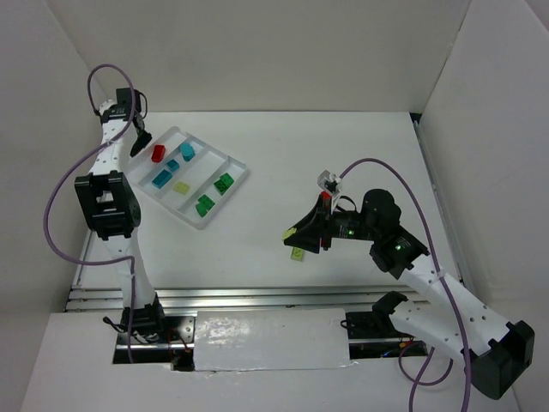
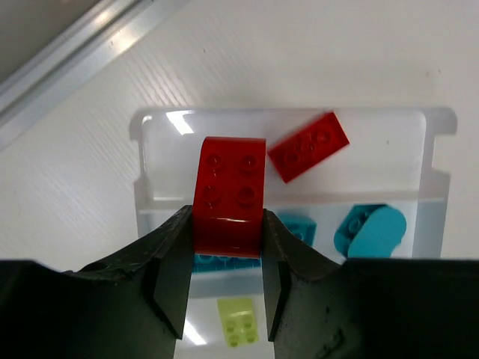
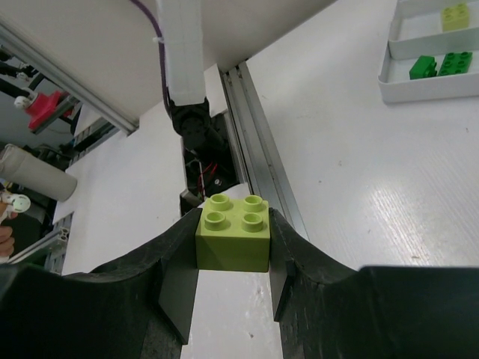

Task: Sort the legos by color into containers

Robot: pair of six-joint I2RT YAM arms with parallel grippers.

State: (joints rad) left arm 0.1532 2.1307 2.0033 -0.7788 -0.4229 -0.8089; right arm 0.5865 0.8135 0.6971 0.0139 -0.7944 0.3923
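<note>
My left gripper is above the compartment's clear bottom and has the red lego with a curved top. It needs to go down beside the red lego already in the end compartment and let go there.
My left gripper [image 2: 224, 243] is shut on a red lego [image 2: 228, 196] with a curved top, hanging over the end compartment of the white tray of containers [image 2: 438, 142]. A second red lego [image 2: 307, 146] lies in that compartment. The compartment beside it holds teal legos [image 2: 372, 229], and a pale yellow one [image 2: 239, 321] lies beyond. Seen from above, the left gripper [image 1: 139, 142] is at the tray's [image 1: 243, 172] left end. My right gripper [image 3: 233, 258] is shut on a lime-yellow lego [image 3: 233, 233], high over the table's middle [image 1: 298, 249].
Two green legos [image 1: 224, 181] [image 1: 204, 204] lie in the tray's nearest compartment, and also show in the right wrist view [image 3: 423, 67]. An aluminium rail [image 1: 257, 296] runs along the table's near edge. White walls close in the left, back and right sides.
</note>
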